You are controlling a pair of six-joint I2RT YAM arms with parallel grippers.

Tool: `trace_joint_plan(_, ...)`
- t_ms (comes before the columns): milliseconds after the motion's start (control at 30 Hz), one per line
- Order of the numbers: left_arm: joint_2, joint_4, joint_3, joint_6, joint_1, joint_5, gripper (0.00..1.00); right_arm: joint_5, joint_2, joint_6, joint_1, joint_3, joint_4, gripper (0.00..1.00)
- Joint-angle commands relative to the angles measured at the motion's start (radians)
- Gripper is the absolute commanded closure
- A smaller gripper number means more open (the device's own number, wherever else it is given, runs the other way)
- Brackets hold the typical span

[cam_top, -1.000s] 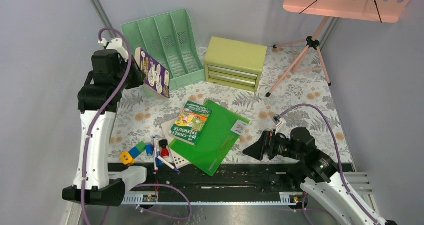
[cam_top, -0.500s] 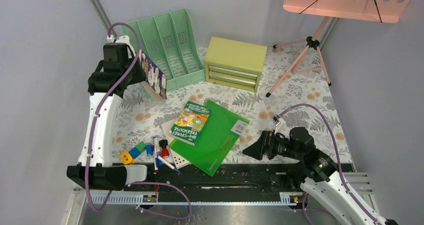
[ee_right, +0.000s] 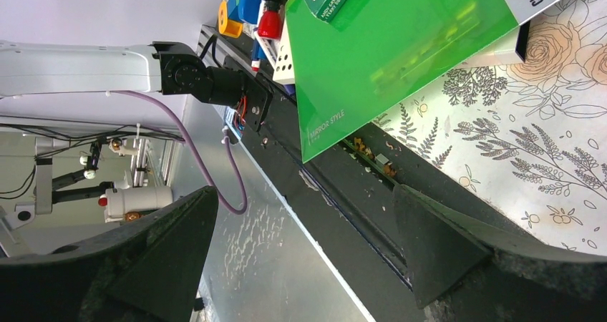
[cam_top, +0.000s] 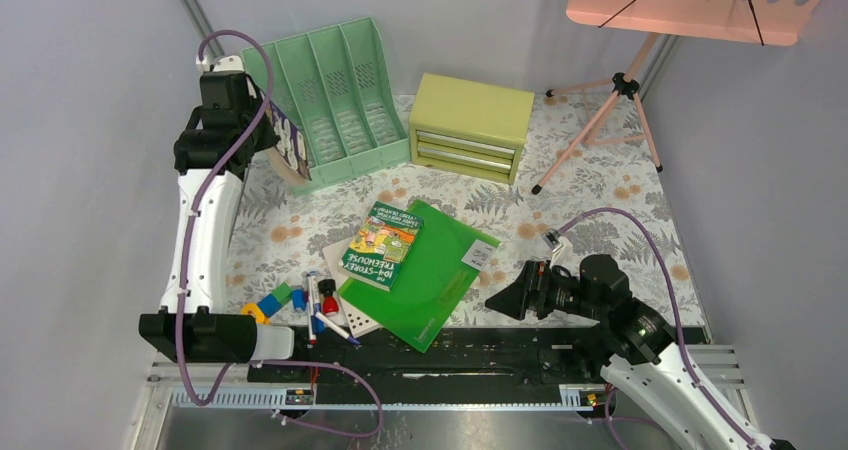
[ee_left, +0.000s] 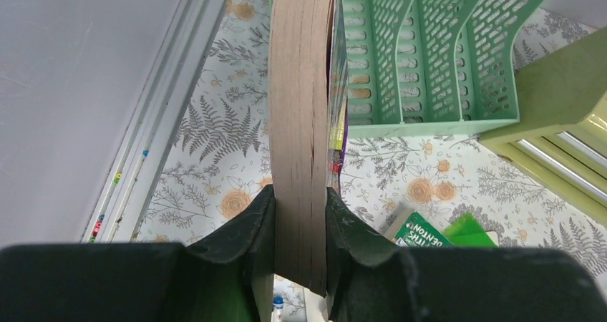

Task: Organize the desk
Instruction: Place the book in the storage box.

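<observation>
I will next move my left gripper outward and down to release the book, because the rack's slot farthest from the chest is below and outward of the gripper.
The desk (cam_top: pixel 600 185) is a pale tabletop printed with ferns and orange flowers. My left gripper (cam_top: pixel 262 135) is shut on a thick purple-covered book (cam_top: pixel 290 142), held upright at the far left next to the leftmost slot of the mint green file rack (cam_top: pixel 335 95). In the left wrist view the book's page edge (ee_left: pixel 300 122) runs up between my fingers (ee_left: pixel 247 225) toward the rack (ee_left: pixel 429 57). My right gripper (cam_top: pixel 500 302) is open and empty, low near the front edge, right of a green folder (cam_top: pixel 425 270).
A yellow-green drawer chest (cam_top: pixel 470 125) stands at the back. A green paperback (cam_top: pixel 383 242) lies on the folder. Markers and small toy blocks (cam_top: pixel 300 305) lie at the front left. A pink stand (cam_top: pixel 610 100) is at the back right. A black rail (cam_top: pixel 450 355) runs along the front.
My left arm has carried the book back and left, up to the file rack's left side, turning it more upright. My right arm has not moved.
</observation>
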Motion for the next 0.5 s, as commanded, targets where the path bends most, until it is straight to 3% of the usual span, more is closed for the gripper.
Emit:
trace_joint_plan(0, 0.016, 0.137, 0.077, 0.008, 0.030, -0.050, 1.00, 0.006, -0.011, 0.011, 0.000, -0.002, 0.031, 0.01)
trace_joint_plan(467, 0.139, 0.178, 0.144, -0.005, 0.047, -0.075, 1.00, 0.034, -0.048, 0.011, 0.000, 0.000, -0.036, 0.01)
